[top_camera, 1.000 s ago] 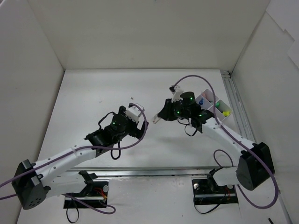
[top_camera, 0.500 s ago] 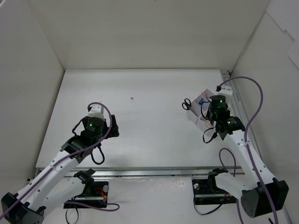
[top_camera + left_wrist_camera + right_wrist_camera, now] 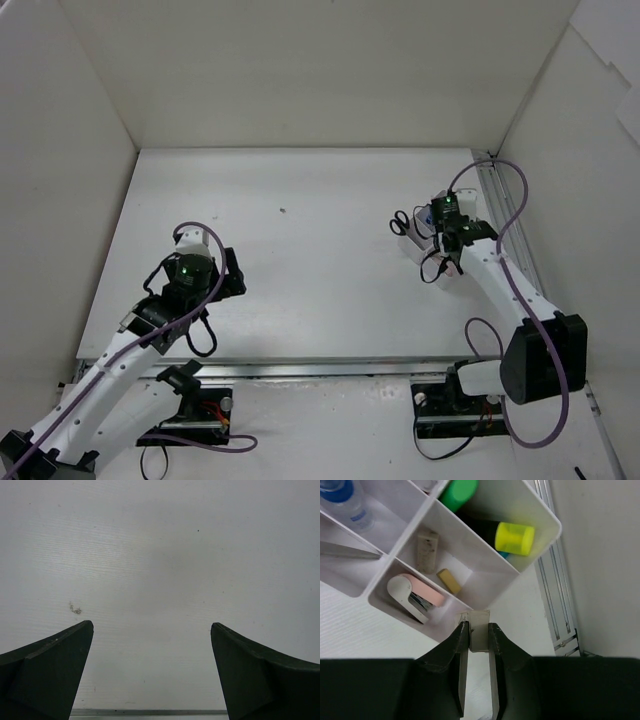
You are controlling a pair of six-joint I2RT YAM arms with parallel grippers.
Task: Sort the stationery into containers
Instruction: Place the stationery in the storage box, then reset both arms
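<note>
My right gripper moves toward the stapler (image 3: 415,597), over the bare end of its section (image 3: 443,623), next. There it releases the beige eraser, which still hangs off the near side of the tray.
My right gripper (image 3: 477,625) is shut on a beige eraser (image 3: 480,630) and holds it just off the near wall of the white organizer tray (image 3: 540,516). The tray holds two more beige erasers (image 3: 427,550), a yellow highlighter (image 3: 515,538), a green highlighter (image 3: 457,492), a blue-capped glue bottle (image 3: 342,495), a scissors blade (image 3: 350,551) and a pink-and-white stapler (image 3: 415,597). In the top view the right gripper (image 3: 441,232) hangs over the tray (image 3: 424,247), with the black scissors handles (image 3: 400,222) sticking out to the left. My left gripper (image 3: 152,625) is open and empty over bare table, at the left (image 3: 228,273).
A metal rail (image 3: 505,225) runs along the table's right edge beside the tray, also in the right wrist view (image 3: 555,580). White walls enclose the table on three sides. A small dark speck (image 3: 282,210) lies mid-table.
Both arms have drawn apart from the table's middle. The right arm swung right to the tray with the eraser in its jaws. The left arm pulled back to the left.
</note>
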